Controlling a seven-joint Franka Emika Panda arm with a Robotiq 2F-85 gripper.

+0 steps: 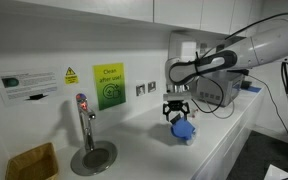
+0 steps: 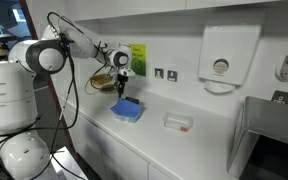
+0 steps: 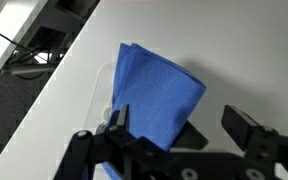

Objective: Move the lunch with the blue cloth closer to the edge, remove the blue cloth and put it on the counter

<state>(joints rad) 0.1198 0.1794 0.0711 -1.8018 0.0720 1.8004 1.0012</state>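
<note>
My open gripper lowers onto the raised fold of the blue cloth (image 1: 183, 127) (image 3: 156, 95) next and closes on it, because the cloth still lies below the gap between the spread fingers.
The blue cloth (image 3: 156, 95) lies draped in a peaked fold over the lunch, whose pale container rim (image 3: 105, 90) shows at the cloth's left side. The bundle sits on the white counter (image 3: 224, 50) close to its front edge (image 3: 56, 75). It shows in both exterior views (image 1: 182, 129) (image 2: 127, 109). My gripper (image 3: 179, 122) hangs just above it with fingers wide apart, the cloth below the gap between them, nearer one finger. It is open. The gripper also shows in both exterior views (image 1: 174, 110) (image 2: 121, 88).
A round steel sink (image 1: 92, 157) with a tap (image 1: 83, 115) and a wicker basket (image 1: 32, 162) lie along the counter. A grey appliance (image 1: 216, 92) stands behind the arm. A small clear container (image 2: 178, 121) sits on the counter. A towel dispenser (image 2: 224, 55) hangs on the wall.
</note>
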